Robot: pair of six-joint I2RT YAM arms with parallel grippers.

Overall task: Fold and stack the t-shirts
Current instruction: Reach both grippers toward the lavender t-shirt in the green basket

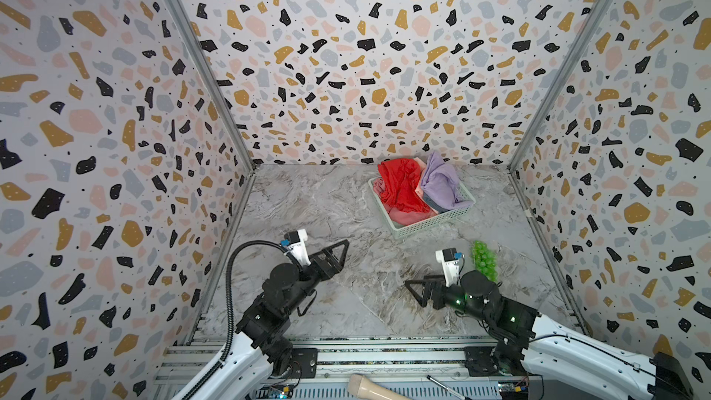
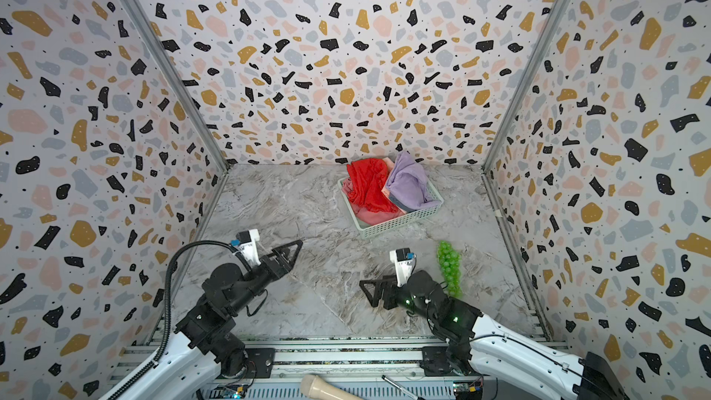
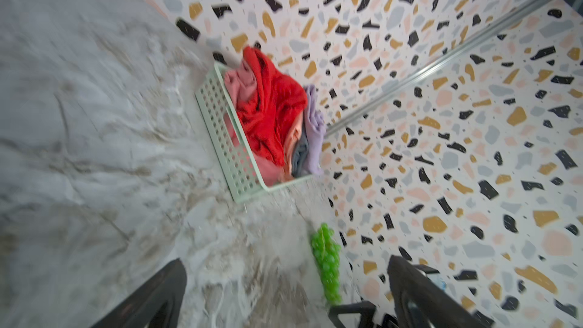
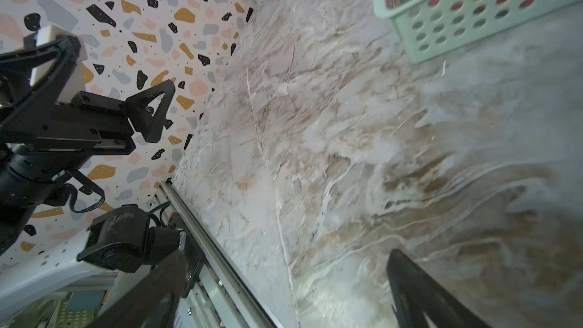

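My right gripper is inward of the lavender t-shirt (image 1: 442, 182), which lies uncovered on top of the pile. It next needs to turn its fingertips toward the basket, reach outward and close on the t-shirt.
The t-shirts lie crumpled in a pale green basket (image 1: 431, 225) at the back right of the marble table. The red one (image 1: 402, 186) is on top at the left and the lavender one (image 1: 440, 182) at the right. Salmon pink (image 1: 408, 217) and a strip of blue-grey (image 1: 438, 207) show beneath them. The left wrist view shows the same pile, red (image 3: 271, 112) beside lavender (image 3: 314, 127). My left gripper (image 1: 346, 244) hovers open at front left, well short of the basket. My right gripper (image 1: 409, 286) hangs open at front right, pointing left, with nothing between its fingers.
A bunch of green plastic grapes (image 1: 484, 261) lies on the table just behind my right arm, near the right wall. Patterned walls close in three sides. A metal rail (image 1: 346, 355) runs along the front edge, with a beige handle (image 1: 369, 386) below it.
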